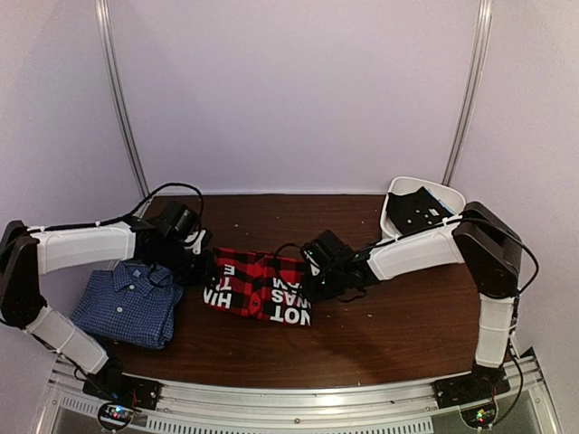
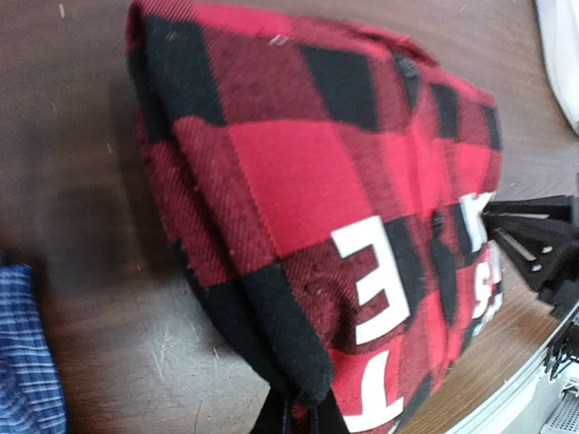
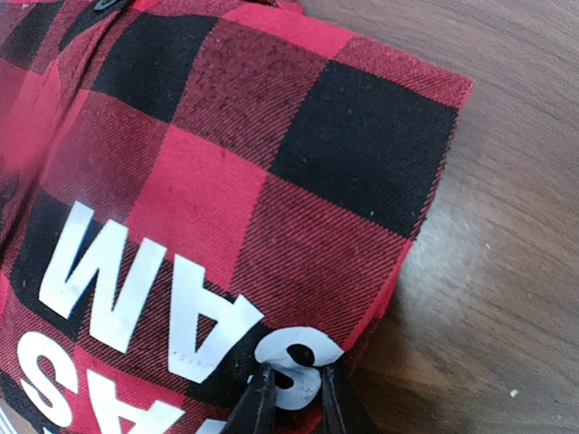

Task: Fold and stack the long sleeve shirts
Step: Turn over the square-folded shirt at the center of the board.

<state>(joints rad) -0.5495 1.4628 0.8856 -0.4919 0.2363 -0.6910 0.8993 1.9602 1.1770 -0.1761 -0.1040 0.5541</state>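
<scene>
The shirt's lettering faces up, so my left gripper next lifts the edge it holds over to release it, further right in the top view, above the middle of the tabletop (image 2: 529, 163).
The red-and-black plaid shirt (image 1: 258, 285) lies folded on the brown table (image 1: 398, 334), its white lettering facing up. My left gripper (image 1: 201, 262) is at the shirt's left end and is shut on a black corner of the fabric (image 2: 298, 402). At the right end, my right gripper (image 1: 312, 271) pinches a fold of the lettered panel between its fingers (image 3: 296, 366). The plaid fills both wrist views (image 2: 308, 181) (image 3: 208, 172). The blue check shirt (image 1: 129, 303) lies folded at the near left, just left of the plaid one; its edge shows in the left wrist view (image 2: 23, 362).
A white bin (image 1: 452, 194) holding a black item stands at the back right corner. A metal rail (image 1: 298, 398) runs along the near edge by the arm bases. Pale walls close in the back and sides.
</scene>
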